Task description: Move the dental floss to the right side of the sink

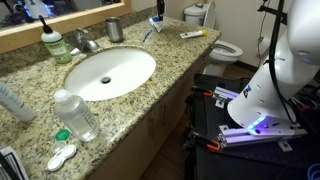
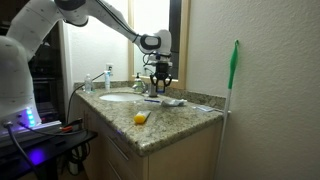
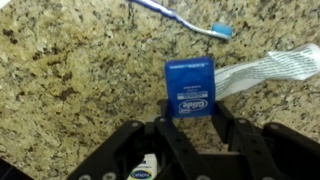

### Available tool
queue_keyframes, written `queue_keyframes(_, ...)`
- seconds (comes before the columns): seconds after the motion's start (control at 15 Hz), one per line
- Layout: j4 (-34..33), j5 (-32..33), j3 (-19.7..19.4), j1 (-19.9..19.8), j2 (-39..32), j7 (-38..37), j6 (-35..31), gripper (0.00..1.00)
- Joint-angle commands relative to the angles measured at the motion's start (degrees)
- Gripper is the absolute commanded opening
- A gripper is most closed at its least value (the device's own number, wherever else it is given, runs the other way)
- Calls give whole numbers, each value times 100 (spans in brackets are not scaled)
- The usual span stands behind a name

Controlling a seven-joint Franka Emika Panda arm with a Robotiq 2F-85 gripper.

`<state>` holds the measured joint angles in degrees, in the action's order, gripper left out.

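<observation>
The gripper brings the blue dental floss box down onto the bare granite beside the white tube next to release it, since the box still hangs above the counter.
The dental floss point(image 3: 190, 82) is a small blue box with a white label. In the wrist view it stands between my gripper's point(image 3: 190, 110) two black fingers, which press on its sides well above the granite counter point(image 3: 70, 80). A blue-and-white toothbrush point(image 3: 185, 17) lies just beyond it and a white tube point(image 3: 268, 70) lies to one side. In an exterior view my gripper point(image 2: 157, 90) points straight down at the counter, past the sink point(image 2: 120, 97). The white oval sink point(image 1: 120, 65) also shows from above.
By the sink stand a faucet point(image 1: 85, 42), a metal cup point(image 1: 114, 29) and a green soap bottle point(image 1: 52, 42). A clear bottle point(image 1: 78, 115) and a lens case point(image 1: 62, 155) lie near the front edge. A yellow object point(image 2: 140, 118) lies on the counter. A toilet point(image 1: 222, 48) stands beyond.
</observation>
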<state>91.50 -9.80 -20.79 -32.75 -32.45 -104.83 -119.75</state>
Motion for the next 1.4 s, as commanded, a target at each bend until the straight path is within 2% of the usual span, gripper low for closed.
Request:
queue_keyframes(0.0,243,-333,-64,-250,184,689,163,20)
queue_keyframes(0.2,608,-351,-105,-351,342,1362,62,20)
queue_keyframes(0.47,1374,-115,-188,-156,523,2093,-404,20)
queue_keyframes(0.6,1816,-148,-164,-6,626,2408,-842,20)
queue_keyframes(0.8,2660,-337,-86,384,890,2730,-1887,20)
queue_keyframes(0.87,2883,-413,-67,529,948,2788,-2221,20)
queue_keyframes(1.07,3106,-471,-69,951,1004,2577,-2497,20)
queue_keyframes(1.33,2818,-303,-343,1190,766,2018,-2602,20)
